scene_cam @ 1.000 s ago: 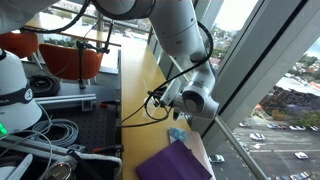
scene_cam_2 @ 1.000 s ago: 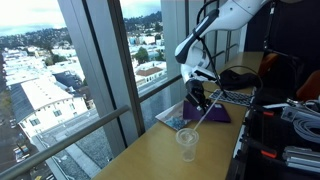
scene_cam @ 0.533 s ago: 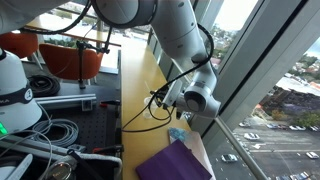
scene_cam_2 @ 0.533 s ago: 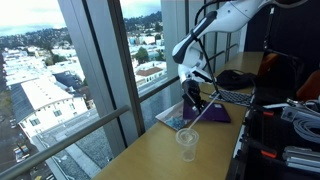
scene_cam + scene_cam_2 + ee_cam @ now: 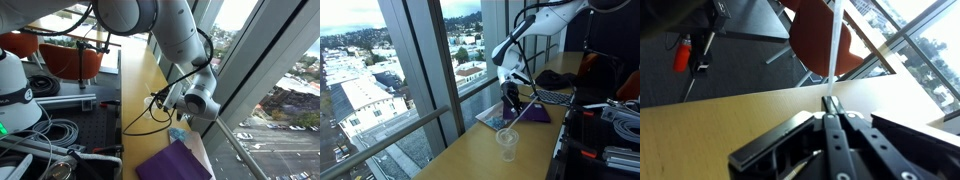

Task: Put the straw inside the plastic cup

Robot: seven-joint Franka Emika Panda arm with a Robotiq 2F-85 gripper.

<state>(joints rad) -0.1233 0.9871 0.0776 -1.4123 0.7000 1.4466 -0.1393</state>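
Observation:
My gripper lowers next until the straw's lower end dips inside, then releases the straw, since that end hangs just over the cup's open rim (image 5: 508, 137).
The clear plastic cup (image 5: 507, 143) stands upright on the wooden counter by the window. My gripper (image 5: 512, 99) hangs above and behind it, shut on the whitish straw (image 5: 520, 117). The straw slants down, and its lower end is close over the cup's rim. In the wrist view the straw (image 5: 834, 45) sticks straight out from between the closed fingers (image 5: 830, 100); the cup is out of that view. In an exterior view the cup and the straw can be seen.
A purple cloth (image 5: 535, 113) (image 5: 172, 162) lies on the counter behind the cup, with a small light-blue object (image 5: 177, 133) beside it. Window glass runs along one side of the counter (image 5: 470, 160). Black cables and equipment (image 5: 45, 135) crowd the other side. An orange chair (image 5: 820, 35) stands beyond.
My gripper has shifted slightly toward the window with the straw, which brings the straw's lower end nearer over the cup. The cup has not moved.

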